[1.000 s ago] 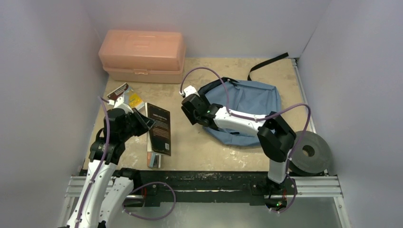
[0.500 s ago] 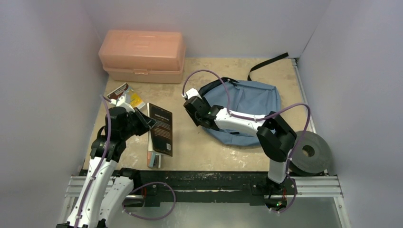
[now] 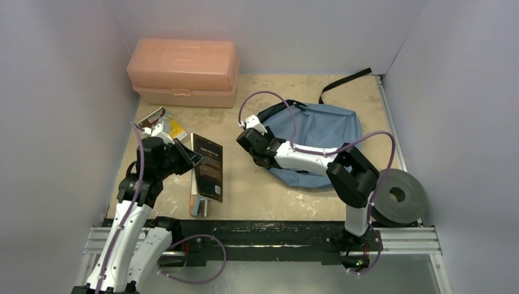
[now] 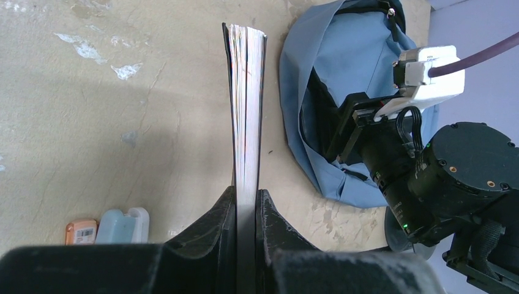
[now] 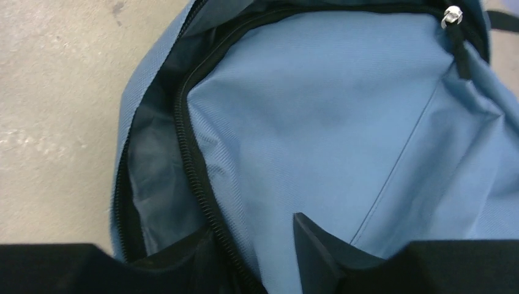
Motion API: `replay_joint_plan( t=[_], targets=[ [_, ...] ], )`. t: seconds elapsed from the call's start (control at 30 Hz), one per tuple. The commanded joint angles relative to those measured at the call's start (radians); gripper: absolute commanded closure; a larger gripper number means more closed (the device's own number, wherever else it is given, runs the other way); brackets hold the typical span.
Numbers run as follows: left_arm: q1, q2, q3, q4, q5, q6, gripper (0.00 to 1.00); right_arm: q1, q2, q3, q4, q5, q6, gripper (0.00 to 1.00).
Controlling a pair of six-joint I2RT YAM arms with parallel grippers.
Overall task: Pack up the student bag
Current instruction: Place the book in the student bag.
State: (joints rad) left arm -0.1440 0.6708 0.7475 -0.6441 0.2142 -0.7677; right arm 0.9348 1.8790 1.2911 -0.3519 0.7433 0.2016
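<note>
The bag's unzipped opening (image 3: 269, 113) is to the right in the top view, so my left gripper will move there, slide the book (image 3: 207, 166) inside and release it.
The dusty-blue student bag (image 3: 321, 131) lies flat at the middle right, its zipper open along the left edge and dark lining showing (image 5: 153, 184). My right gripper (image 3: 262, 152) is at that opening, open. One finger (image 5: 199, 254) is inside under the zipper edge and the other finger (image 5: 312, 242) is over the blue top panel (image 5: 318, 122). My left gripper (image 3: 183, 157) is shut on the left edge of a black book (image 3: 207, 166). The left wrist view shows the book (image 4: 246, 110) edge-on between the fingers, with the bag (image 4: 318, 104) beyond it.
A salmon-pink plastic box (image 3: 182, 70) stands at the back left. A grey tape roll (image 3: 398, 195) sits at the front right. A small orange and pale-blue item (image 3: 197, 207) lies near the book's front end. Another book (image 3: 160, 122) lies behind my left gripper. A black strap (image 3: 346, 81) trails behind the bag.
My right gripper has moved a little right and nearer, further onto the bag's open edge. The left gripper still holds the book, barely shifted.
</note>
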Motion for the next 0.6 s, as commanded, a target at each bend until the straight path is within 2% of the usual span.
replay_joint_plan(
  t=[0.0,0.07,0.13,0.27,0.37,0.4,0.43,0.47,0.5,0.53,0.57],
  targets=[
    [0.006,0.0,0.002,0.106,0.036,-0.033,1.0,-0.007,-0.007,0.017,0.048,0.098,-0.01,0.44],
    [0.006,0.002,-0.002,0.112,0.045,-0.039,1.0,-0.009,0.036,0.031,0.105,0.084,-0.028,0.36],
    [0.006,0.003,-0.002,0.114,0.053,-0.043,1.0,-0.013,0.093,0.061,0.134,0.094,-0.028,0.33],
    [0.006,-0.011,0.008,0.1,0.06,-0.044,1.0,-0.013,0.192,0.119,0.196,0.231,-0.027,0.32],
    [0.006,-0.022,0.01,0.092,0.062,-0.041,1.0,-0.014,0.22,0.165,0.233,0.353,-0.053,0.37],
    [0.006,-0.024,0.01,0.088,0.063,-0.042,1.0,-0.014,0.218,0.17,0.253,0.375,-0.069,0.4],
    [0.006,-0.028,0.009,0.086,0.063,-0.042,1.0,-0.016,0.212,0.17,0.281,0.384,-0.094,0.51],
    [0.006,-0.029,0.007,0.085,0.063,-0.043,1.0,-0.019,0.204,0.171,0.301,0.386,-0.116,0.67],
    [0.006,-0.034,0.004,0.085,0.063,-0.044,1.0,-0.023,0.19,0.167,0.316,0.371,-0.13,0.89],
    [0.006,-0.037,0.002,0.083,0.063,-0.042,1.0,-0.023,0.161,0.147,0.356,0.32,-0.168,1.0],
    [0.006,-0.041,0.001,0.081,0.062,-0.044,1.0,-0.023,0.102,0.099,0.431,0.246,-0.24,1.0]
  ],
)
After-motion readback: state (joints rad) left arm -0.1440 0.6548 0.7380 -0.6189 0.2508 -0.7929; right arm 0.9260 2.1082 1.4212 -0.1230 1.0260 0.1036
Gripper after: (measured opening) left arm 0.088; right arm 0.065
